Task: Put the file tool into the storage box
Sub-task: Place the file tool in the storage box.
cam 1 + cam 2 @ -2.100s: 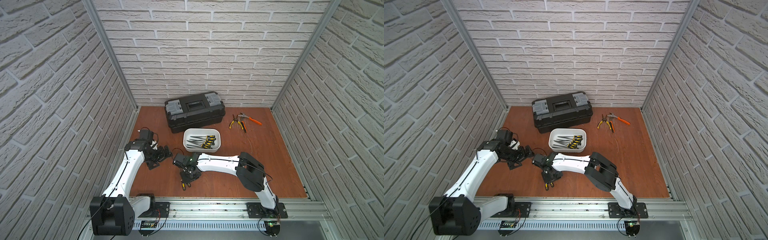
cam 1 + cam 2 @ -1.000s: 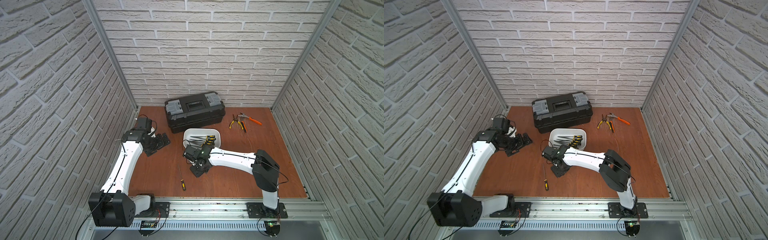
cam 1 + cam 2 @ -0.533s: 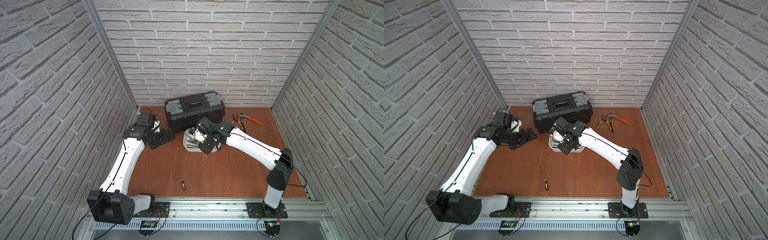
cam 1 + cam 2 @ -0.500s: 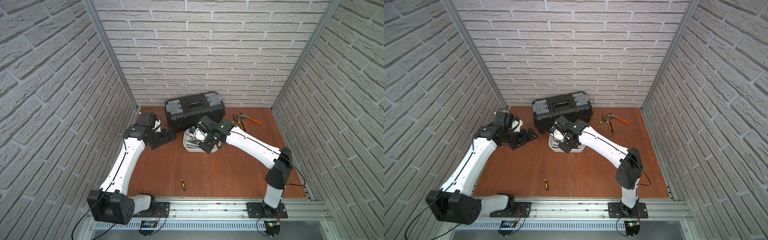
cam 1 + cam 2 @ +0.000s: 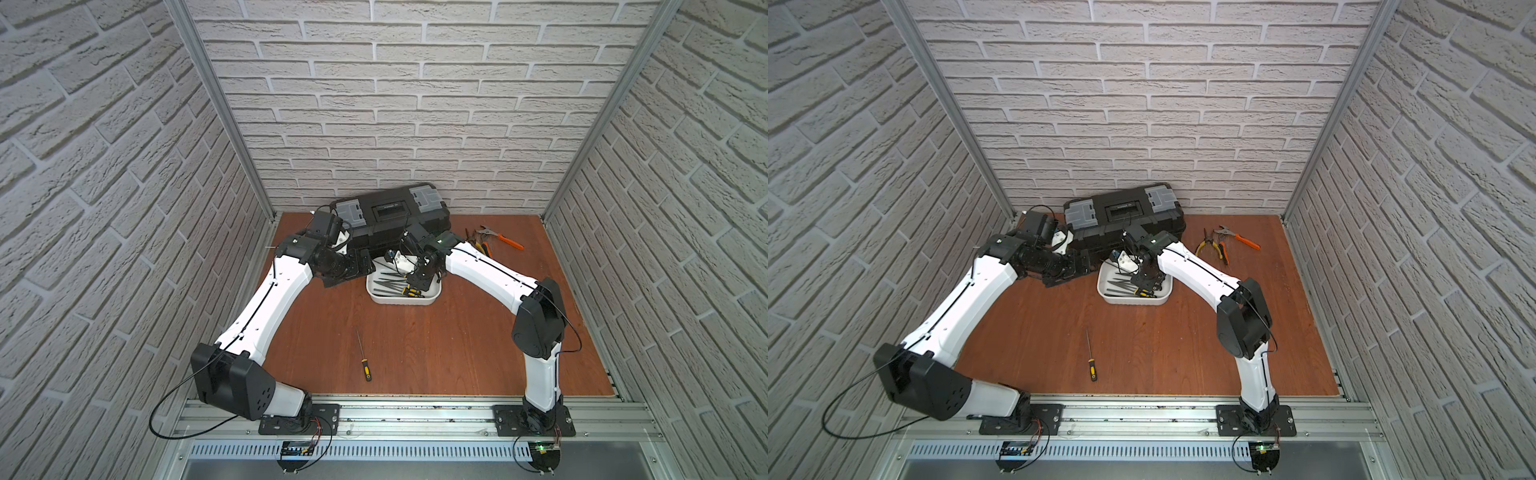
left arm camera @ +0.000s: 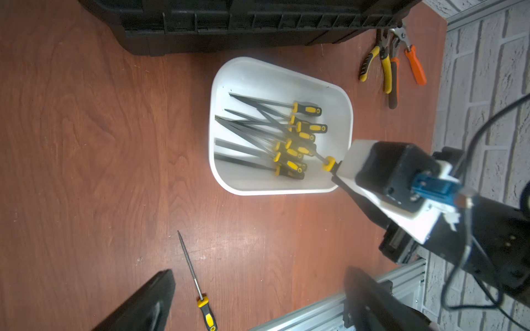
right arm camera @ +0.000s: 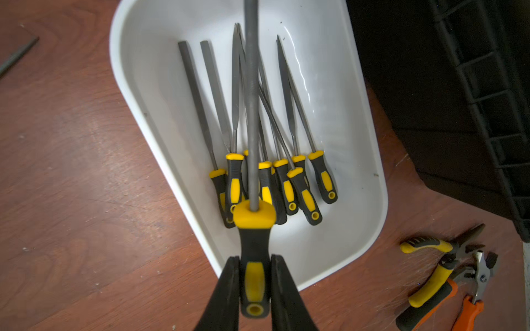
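The file tool's stem already points along the other files' stems. I next need to move my right gripper down into the storage box (image 5: 433,296) onto the other files' handles and release the file tool.
My right gripper (image 7: 254,266) is shut on the black-and-yellow handle of the file tool (image 7: 253,229). Its grey shaft points out over the storage box (image 7: 129,94), a shallow white tub holding several more files (image 7: 286,183). In both top views the right gripper (image 5: 417,279) (image 5: 1145,283) hangs low over the box (image 5: 433,296) (image 5: 1165,300). My left gripper (image 5: 365,266) stands open and empty just left of the box; in the left wrist view its dark fingers (image 6: 143,303) stand far apart. A second file (image 5: 362,357) (image 6: 195,275) lies loose on the wooden floor nearer the front.
The black toolbox (image 5: 390,212) with grey latches stands closed behind the box, against the back wall. Yellow and orange pliers (image 5: 498,241) lie at the back right. Brick walls close in both sides, and a metal rail (image 5: 395,415) runs along the front.
The right arm lifted the file from the middle of the floor and carried it back over the white box. The left gripper moved back toward the toolbox.
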Available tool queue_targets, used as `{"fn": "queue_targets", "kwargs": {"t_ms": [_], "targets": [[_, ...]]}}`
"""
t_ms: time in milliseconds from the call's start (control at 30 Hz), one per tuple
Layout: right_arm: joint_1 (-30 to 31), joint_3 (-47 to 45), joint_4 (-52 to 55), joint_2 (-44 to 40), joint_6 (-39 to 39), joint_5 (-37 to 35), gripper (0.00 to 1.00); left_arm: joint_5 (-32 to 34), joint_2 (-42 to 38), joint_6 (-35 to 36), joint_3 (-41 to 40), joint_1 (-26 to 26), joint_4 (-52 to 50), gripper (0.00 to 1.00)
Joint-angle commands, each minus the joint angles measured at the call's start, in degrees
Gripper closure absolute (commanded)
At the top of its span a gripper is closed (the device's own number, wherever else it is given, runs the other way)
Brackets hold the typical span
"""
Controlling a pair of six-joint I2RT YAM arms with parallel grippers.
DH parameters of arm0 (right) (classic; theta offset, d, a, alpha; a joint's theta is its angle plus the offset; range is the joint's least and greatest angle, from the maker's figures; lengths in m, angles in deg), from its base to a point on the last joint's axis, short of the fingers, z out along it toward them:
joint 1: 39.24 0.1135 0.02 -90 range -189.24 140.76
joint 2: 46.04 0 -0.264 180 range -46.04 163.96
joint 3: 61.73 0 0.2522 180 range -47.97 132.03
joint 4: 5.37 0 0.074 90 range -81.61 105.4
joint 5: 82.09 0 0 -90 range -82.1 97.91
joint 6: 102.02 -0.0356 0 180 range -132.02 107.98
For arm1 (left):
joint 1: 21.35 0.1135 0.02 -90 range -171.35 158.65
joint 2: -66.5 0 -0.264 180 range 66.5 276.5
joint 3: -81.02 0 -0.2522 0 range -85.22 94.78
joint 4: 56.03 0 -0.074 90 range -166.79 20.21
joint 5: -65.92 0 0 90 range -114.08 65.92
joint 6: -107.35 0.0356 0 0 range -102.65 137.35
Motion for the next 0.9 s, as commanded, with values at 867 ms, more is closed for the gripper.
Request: {"fn": "queue_targets", "kwargs": {"t_ms": [867], "targets": [[-2.5,-8.5,-7.2,2.7,4.4,4.5,0.68,12.4,10.9,-9.0,9.2,-9.6,-2.1,0.02]]}}
